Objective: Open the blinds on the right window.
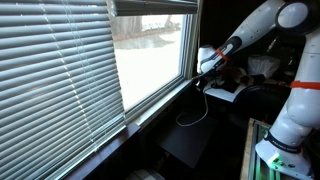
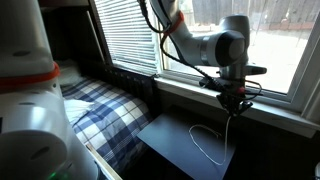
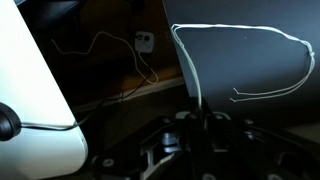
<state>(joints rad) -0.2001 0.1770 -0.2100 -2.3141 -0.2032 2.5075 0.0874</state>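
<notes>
My gripper moves down slightly toward the dark flat surface next and releases the cord. The blinds sit gathered at the window's top and their cord lies slack.
The right window [image 1: 150, 60] shows bright daylight; it also shows in an exterior view [image 2: 285, 50]. Its blinds [image 1: 155, 8] are gathered into a short stack of slats at the top of the pane. My gripper [image 1: 207, 68] hangs in front of the sill [image 2: 270, 105], pointing down [image 2: 232, 100]. It is shut on the thin white blind cord [image 3: 240, 35]. The cord runs out of the jaws [image 3: 197, 112] and lies in a slack loop on a dark surface [image 2: 208, 145], also visible in the exterior view [image 1: 195, 115].
A wider, nearer set of lowered slats [image 1: 55, 70] covers the neighbouring window [image 2: 128, 35]. A dark flat surface [image 2: 175, 140] lies below the gripper, with a plaid blanket [image 2: 100, 110] beside it. The white robot base [image 2: 25, 100] fills the foreground. Cables and a white plug [image 3: 145, 40] lie on the floor.
</notes>
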